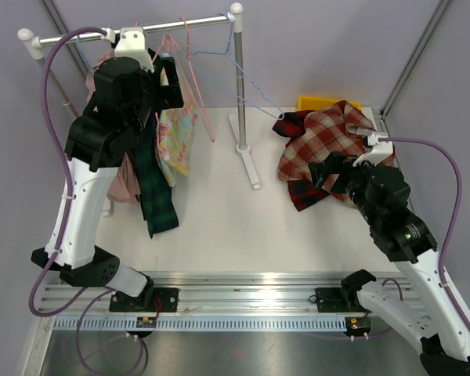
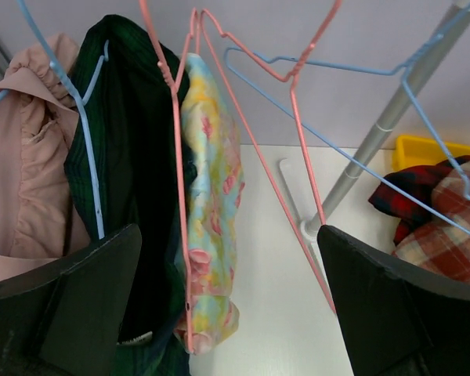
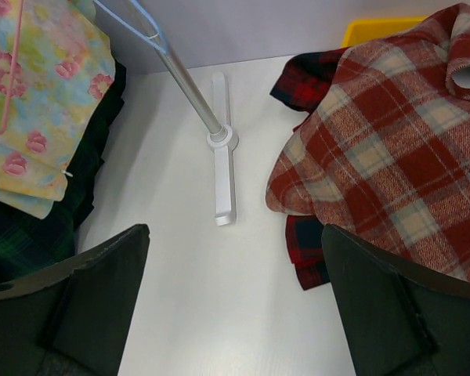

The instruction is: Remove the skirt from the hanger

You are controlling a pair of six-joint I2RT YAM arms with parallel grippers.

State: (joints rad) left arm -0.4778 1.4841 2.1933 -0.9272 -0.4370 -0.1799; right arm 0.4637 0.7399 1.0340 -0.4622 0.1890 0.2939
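Observation:
The hanger's pink stem [image 2: 185, 243] runs below my left gripper, between its fingers in the wrist view, so my gripper should next move down with fingers open around it.
A floral pastel skirt [image 1: 178, 137] hangs folded over a pink wire hanger [image 1: 200, 98] on the white rail. In the left wrist view the skirt [image 2: 211, 204] drapes on the hanger's left arm [image 2: 176, 157]. My left gripper [image 1: 167, 81] is raised at the rail right beside the skirt; it is open and empty [image 2: 229, 235], with the pink wire of the skirt's hanger below it, seen between the jaws but untouched. My right gripper [image 1: 319, 170] is open and empty [image 3: 235, 231], raised well above the table beside the plaid pile. The skirt also shows in the right wrist view [image 3: 39, 102].
A dark green plaid garment [image 1: 155, 184] and a pink garment [image 1: 121, 176] hang left of the skirt. An empty pink hanger and an empty blue one hang to the right. The rack post [image 1: 239, 86] and its foot [image 3: 222, 149] stand mid-table. A red plaid pile [image 1: 321, 141] and a yellow bin [image 1: 317, 102] lie at the right.

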